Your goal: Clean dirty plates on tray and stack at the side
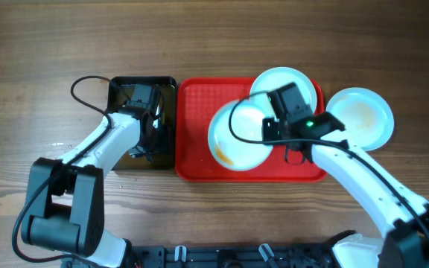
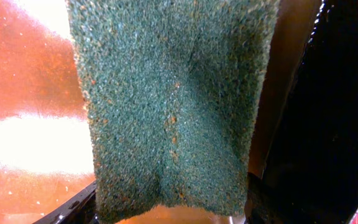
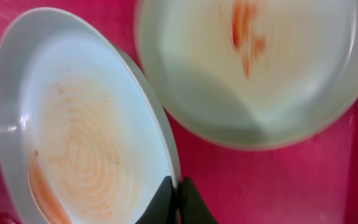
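Note:
Next I need to raise my right gripper and carry its pale plate across and down onto the third plate, as that's to the gripper's right in the overhead view.
The red tray lies mid-table. My right gripper is shut on the rim of a pale plate and holds it tilted over the tray. In the right wrist view the jaws pinch that plate's edge, which has an orange swirled smear. A second plate with an orange streak lies on the tray's far right, also in the right wrist view. A third plate with a faint stain rests on the table right of the tray. My left gripper is shut on a green sponge inside the black basin.
The basin stands against the tray's left edge and holds orange-brown liquid. A black cable loops from the left arm beside the basin. Bare wooden table surrounds everything.

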